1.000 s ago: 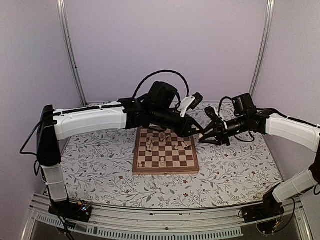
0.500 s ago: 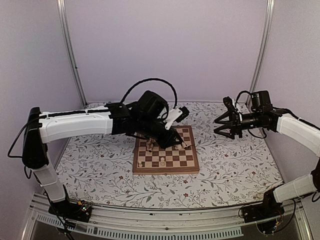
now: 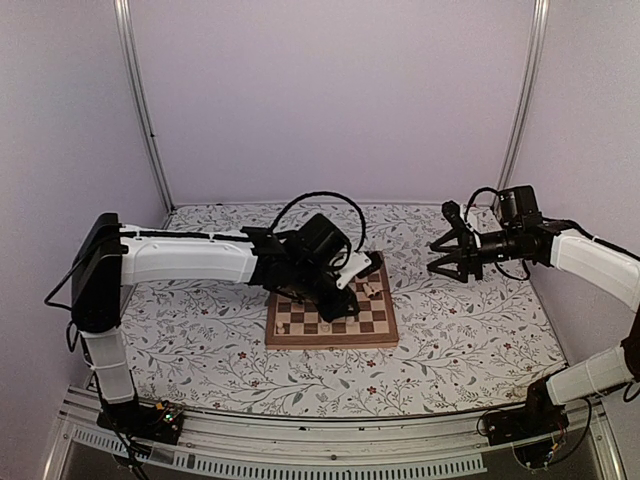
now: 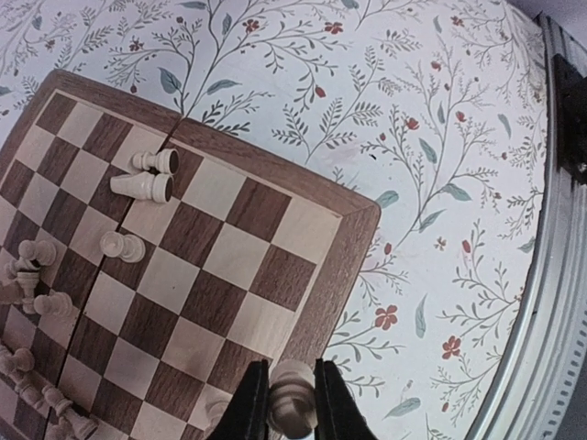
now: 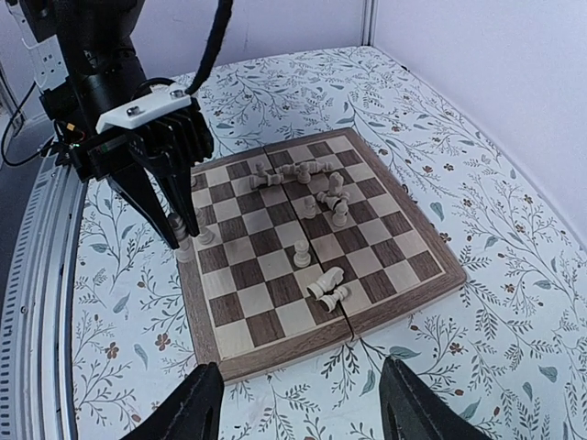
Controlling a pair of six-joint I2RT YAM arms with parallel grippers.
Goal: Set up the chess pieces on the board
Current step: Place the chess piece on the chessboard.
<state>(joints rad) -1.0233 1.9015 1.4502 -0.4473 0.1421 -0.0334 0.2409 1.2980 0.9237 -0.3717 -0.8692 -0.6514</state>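
Observation:
The pale piece hangs over the border, so my left gripper should go down and move from the front border onto the dark square beside the standing piece.
The board point(image 3: 383, 338) lies mid-table and also shows in the left wrist view point(image 4: 344, 261) and the right wrist view point(image 5: 275, 353). My left gripper point(image 3: 318, 314) is shut on a pale chess piece point(image 4: 293, 406), held upright just over the board's front border point(image 5: 181, 240). Another piece point(image 5: 204, 235) stands right beside it. One pawn point(image 5: 301, 254) stands mid-board, two pieces point(image 5: 330, 289) lie near the right edge, and several lie in a heap point(image 5: 312, 179) at the back. My right gripper point(image 3: 447, 257) is wide open and empty, off the board's right side.
The floral table cover point(image 3: 470, 340) surrounds the board. A metal rail point(image 3: 330, 440) runs along the table's front edge and shows in the left wrist view point(image 4: 550, 229). Purple walls close in the back and sides.
My left arm has pulled back from the board's far right and come down to its front edge with the piece. My right gripper has withdrawn to the right, away from the board.

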